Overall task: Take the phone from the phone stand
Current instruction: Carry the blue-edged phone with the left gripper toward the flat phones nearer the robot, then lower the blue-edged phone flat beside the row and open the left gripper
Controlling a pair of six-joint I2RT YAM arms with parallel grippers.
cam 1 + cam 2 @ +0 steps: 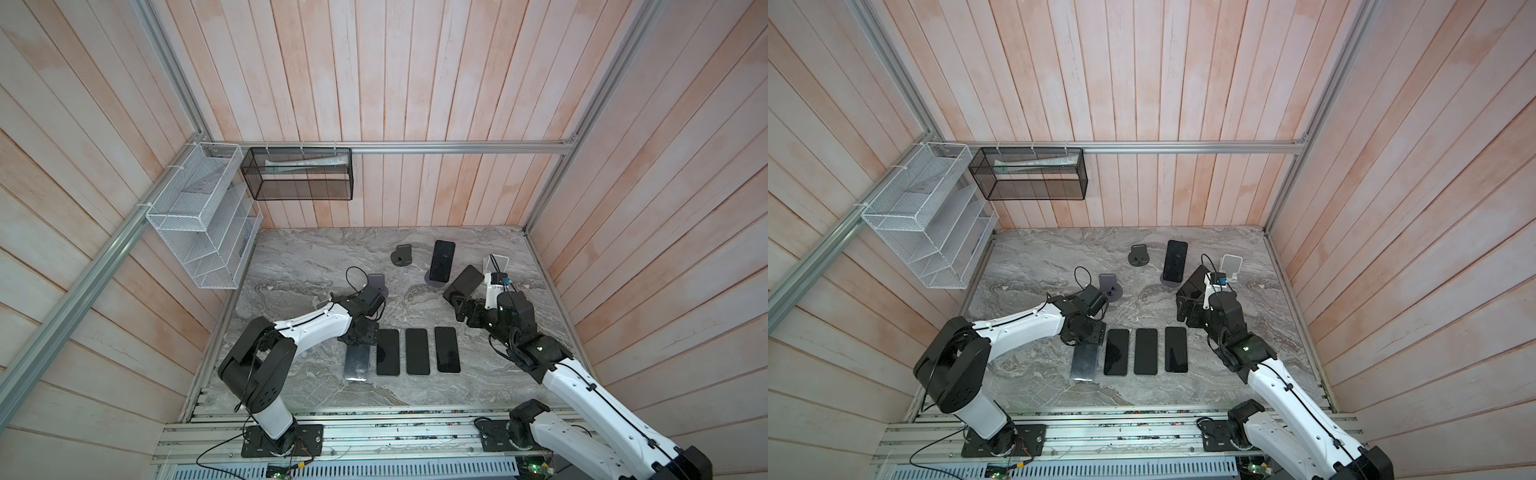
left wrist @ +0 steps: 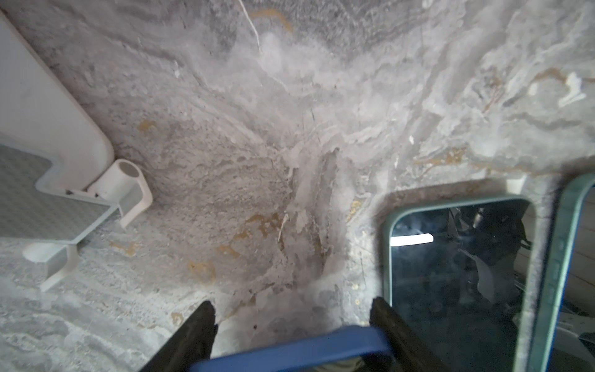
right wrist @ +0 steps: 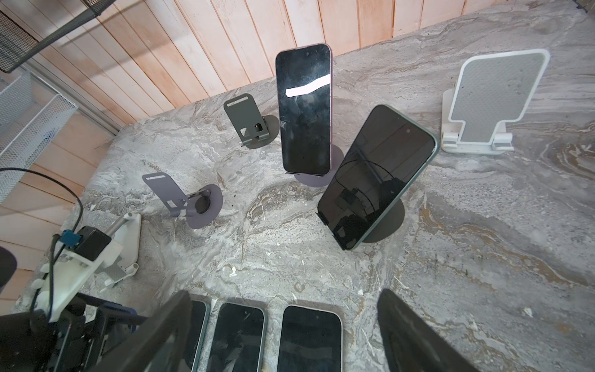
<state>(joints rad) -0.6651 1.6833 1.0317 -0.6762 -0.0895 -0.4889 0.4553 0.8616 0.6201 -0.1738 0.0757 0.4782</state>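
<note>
The left gripper lowers the blue-edged phone flat onto the tabletop (image 1: 358,361) (image 2: 300,307) just below, beside the end flat phone, next. It then releases the phone, completing the row.
Two phones stand on phone stands: an upright one (image 3: 304,109) (image 1: 441,261) on a purple round-based stand (image 3: 336,157), and a tilted, green-edged one (image 3: 376,177) (image 1: 467,279) on a dark stand (image 3: 391,222). My right gripper (image 3: 285,294) (image 1: 455,301) is open and empty, just short of the tilted phone. My left gripper (image 2: 291,309) (image 1: 357,336) is shut across a blue-edged phone (image 2: 289,351) (image 1: 356,363), low over the table at the left end of the row of flat phones.
Three phones (image 1: 417,351) lie flat side by side at the front middle. Empty stands: grey (image 3: 248,122), purple (image 3: 190,203), white (image 3: 492,103) at the back right and white (image 2: 64,135) by the left arm. Wire baskets (image 1: 199,216) hang on the left wall.
</note>
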